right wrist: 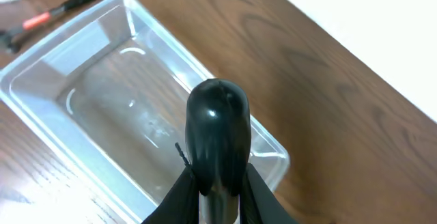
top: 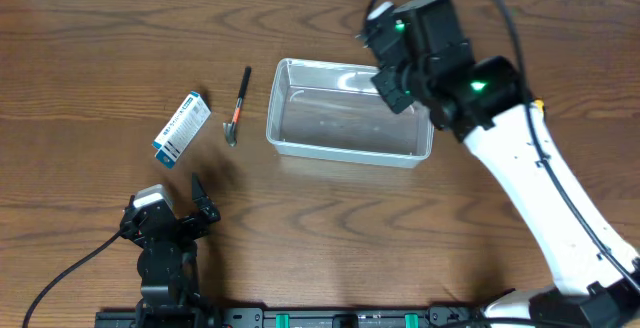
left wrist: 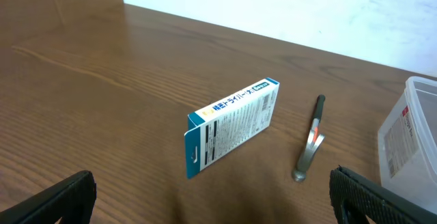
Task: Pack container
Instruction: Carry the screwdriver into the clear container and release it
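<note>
The container's bottom is bare to the left in the overhead view. My right gripper should move left and down to there next and let go of the tool.
The clear plastic container (top: 345,153) stands at the table's middle and looks empty. My right gripper (top: 395,83) hovers over its far right corner, shut on a tool with a rounded black handle (right wrist: 217,128) and a metal shank. In the right wrist view the container (right wrist: 48,63) lies right below my jaws (right wrist: 218,186). My left gripper (top: 195,208) is open and empty near the front left edge. In the left wrist view (left wrist: 215,210) its fingers frame a blue-and-white box (left wrist: 232,125).
The blue-and-white box (top: 181,128) lies left of the container. A small hammer-like tool (top: 238,108) with a black and orange handle lies between them, and also shows in the left wrist view (left wrist: 311,145) and the right wrist view (right wrist: 54,16). The container's corner (left wrist: 410,142) is at the right.
</note>
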Controlling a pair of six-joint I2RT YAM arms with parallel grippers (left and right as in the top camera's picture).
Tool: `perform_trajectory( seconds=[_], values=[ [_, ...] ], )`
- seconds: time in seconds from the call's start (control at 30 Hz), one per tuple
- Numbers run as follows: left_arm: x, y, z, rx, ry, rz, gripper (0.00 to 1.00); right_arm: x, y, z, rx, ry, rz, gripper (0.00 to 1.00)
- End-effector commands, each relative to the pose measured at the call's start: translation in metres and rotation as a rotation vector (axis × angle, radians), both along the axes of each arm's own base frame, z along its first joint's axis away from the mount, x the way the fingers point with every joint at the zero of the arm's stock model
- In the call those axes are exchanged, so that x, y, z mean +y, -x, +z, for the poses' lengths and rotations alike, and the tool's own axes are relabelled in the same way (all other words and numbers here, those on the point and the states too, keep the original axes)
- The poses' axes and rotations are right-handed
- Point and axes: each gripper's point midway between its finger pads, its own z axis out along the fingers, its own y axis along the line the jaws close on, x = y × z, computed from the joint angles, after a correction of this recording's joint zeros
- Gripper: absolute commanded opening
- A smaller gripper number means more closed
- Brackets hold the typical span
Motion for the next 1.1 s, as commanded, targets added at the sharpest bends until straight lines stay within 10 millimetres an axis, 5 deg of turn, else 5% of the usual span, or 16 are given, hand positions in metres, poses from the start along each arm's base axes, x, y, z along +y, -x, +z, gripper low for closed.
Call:
perform_trajectory(
  seconds=[0.0, 0.4, 0.7, 0.93, 1.0, 1.07],
  values=[
    [0.002, 0.000, -0.011, 0.025, -0.007, 0.006, 0.98, 0.013, -0.009, -0.026, 0.021, 0.102, 0.097, 0.01],
    [0.002, 0.000, -0.011, 0.025, -0.007, 0.006, 0.98, 0.037, -0.038, -0.141, 0.166, 0.266, 0.239, 0.02],
    [0.001, 0.000, -0.011, 0.025, -0.007, 0.006, 0.98, 0.040, -0.028, -0.215, 0.333, 0.297, 0.272, 0.02],
    [0.002, 0.000, -0.011, 0.025, -0.007, 0.006, 0.98, 0.038, -0.025, -0.229, 0.367, 0.312, 0.274, 0.03],
    [0.002, 0.000, -0.011, 0.025, -0.007, 0.006, 0.98, 0.037, -0.024, -0.229, 0.370, 0.313, 0.274, 0.10],
    [0.002, 0.000, -0.011, 0.025, -0.007, 0.006, 0.98, 0.036, -0.022, -0.230, 0.377, 0.316, 0.274, 0.28]
  ],
)
